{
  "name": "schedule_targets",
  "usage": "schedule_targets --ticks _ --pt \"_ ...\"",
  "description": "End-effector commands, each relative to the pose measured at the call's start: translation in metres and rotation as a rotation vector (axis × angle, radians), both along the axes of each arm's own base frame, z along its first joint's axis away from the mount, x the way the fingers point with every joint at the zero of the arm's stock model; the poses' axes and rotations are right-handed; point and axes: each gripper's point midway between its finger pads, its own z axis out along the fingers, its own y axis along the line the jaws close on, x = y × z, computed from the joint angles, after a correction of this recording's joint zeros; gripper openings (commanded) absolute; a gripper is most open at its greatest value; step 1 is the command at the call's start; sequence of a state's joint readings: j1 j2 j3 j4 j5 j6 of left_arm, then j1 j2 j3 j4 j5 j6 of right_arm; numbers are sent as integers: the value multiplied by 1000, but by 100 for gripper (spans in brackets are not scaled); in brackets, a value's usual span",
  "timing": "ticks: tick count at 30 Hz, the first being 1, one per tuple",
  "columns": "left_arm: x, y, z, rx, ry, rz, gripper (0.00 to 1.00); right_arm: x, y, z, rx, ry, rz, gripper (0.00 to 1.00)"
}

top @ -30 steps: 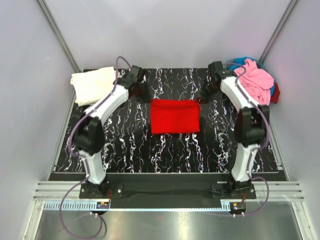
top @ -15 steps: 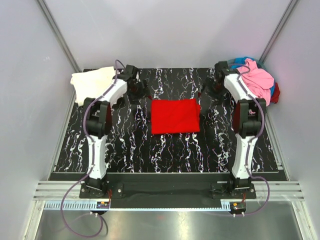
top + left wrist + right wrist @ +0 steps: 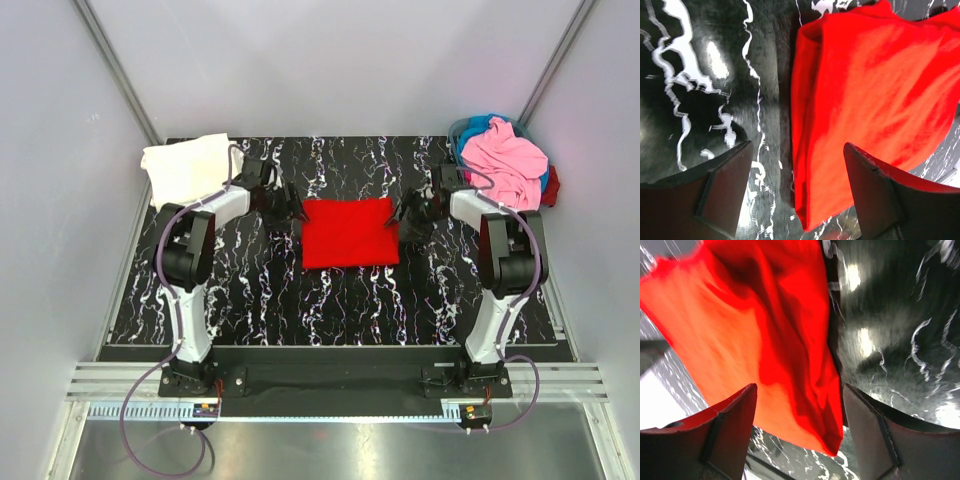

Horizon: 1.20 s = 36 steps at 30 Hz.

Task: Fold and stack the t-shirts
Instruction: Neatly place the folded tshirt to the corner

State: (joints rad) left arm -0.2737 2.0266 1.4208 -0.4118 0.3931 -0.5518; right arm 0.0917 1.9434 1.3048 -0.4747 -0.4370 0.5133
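Observation:
The red t-shirt's folded side edge (image 3: 305, 227) (image 3: 803, 172) already runs between the spread fingers of my left gripper in my wrist view. I should next move that gripper lower and farther to the right, and only then close its fingers on the cloth.
A bright red t-shirt (image 3: 349, 232) lies folded into a rectangle in the middle of the black marbled table (image 3: 260, 290). My left gripper (image 3: 290, 212) hovers at its left edge, open. In the left wrist view the red t-shirt (image 3: 870, 90) has its folded edge between the spread fingers (image 3: 720, 195), and the left gripper (image 3: 797, 146) holds nothing. My right gripper (image 3: 408, 215) is at the shirt's right edge, also open. The right wrist view shows the red t-shirt (image 3: 740, 330) rumpled along that edge, under the right gripper (image 3: 800, 387).
A cream-white t-shirt (image 3: 185, 168) lies at the table's far left corner. A pile with a pink t-shirt (image 3: 505, 160) on top, blue cloth (image 3: 478, 125) and dark red cloth (image 3: 551, 185) under it, sits at the far right corner. Walls close in on both sides.
Both grippers have opened and let go of the red t-shirt. Both have drawn back from its far corners toward the middle of its side edges.

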Motion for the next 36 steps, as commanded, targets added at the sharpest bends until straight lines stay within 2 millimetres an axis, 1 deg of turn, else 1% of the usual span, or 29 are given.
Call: schedule_targets --ticks 1,2,3,4,6,7,8,9,10,11,12,13,14,15,16,17,19,21,22,23,25,26,28,29,30,31,32,34,36 --pt "19 -17 7 -93 -95 -30 77 3 18 38 110 -184 58 76" --pt "18 -17 -1 -93 -77 -28 75 -6 19 33 124 -180 67 75" --pt "18 -18 -3 -100 -75 -26 75 -10 20 34 130 -186 69 75" --pt "20 -19 -6 -106 -75 -20 74 -22 19 32 136 -175 61 75" --pt "17 -24 -17 -114 -56 -19 70 -28 23 38 173 -213 66 75" --pt "18 -28 -19 -123 -60 -19 69 -33 25 50 196 -243 56 75" --pt "13 -33 -28 -120 -43 -27 68 -44 27 45 223 -251 57 74" --pt "13 -37 -30 -125 -45 -32 65 -50 29 48 253 -259 45 74" --pt "12 -41 -33 -130 -40 -29 63 -55 31 61 276 -311 45 74" --pt "7 -47 -39 -133 -26 -36 61 -69 33 54 306 -319 49 75" --pt "5 -50 -41 -142 -22 -38 58 -76 35 55 329 -335 51 74" --pt "8 -56 -39 -167 -35 -33 47 -83 38 64 359 -360 45 74" --pt "6 -61 -41 -181 -33 -36 41 -96 38 54 371 -375 43 74" --pt "8 -66 -40 -209 -46 -46 33 -102 39 58 391 -398 34 74" --pt "8 -69 -38 -228 -47 -42 10 -116 39 47 404 -382 32 74" --pt "8 -72 -37 -237 -48 -47 2 -116 40 55 413 -429 44 73" --pt "11 -73 -27 -246 -62 -47 0 -116 37 67 389 -490 50 75" --pt "22 -73 -3 -251 -116 -49 0 -117 34 64 378 -502 32 75" --pt "18 -69 -1 -230 -100 -55 0 -118 35 63 385 -498 32 75" --pt "26 -69 18 -232 -138 -58 0 -118 35 63 389 -498 32 75" --pt "26 -60 27 -196 -136 -61 0 -116 36 60 391 -487 30 75" --pt "35 -55 43 -194 -168 -55 0 -116 37 60 398 -490 35 74" --pt "35 -46 50 -160 -160 -58 0 -118 38 64 417 -506 43 75" --pt "41 -40 62 -154 -182 -50 0 -121 39 66 425 -525 52 75" --pt "45 -34 65 -135 -190 -39 0 -123 39 68 426 -537 52 77" --pt "42 -28 65 -112 -176 -43 0 -127 37 72 426 -559 50 78" --pt "48 -21 74 -104 -195 -32 0 -128 36 76 424 -581 47 81" --pt "50 -10 77 -71 -190 -21 0 -131 34 85 420 -628 45 89" --pt "63 0 90 -52 -214 -4 0 -135 34 84 418 -630 45 98"
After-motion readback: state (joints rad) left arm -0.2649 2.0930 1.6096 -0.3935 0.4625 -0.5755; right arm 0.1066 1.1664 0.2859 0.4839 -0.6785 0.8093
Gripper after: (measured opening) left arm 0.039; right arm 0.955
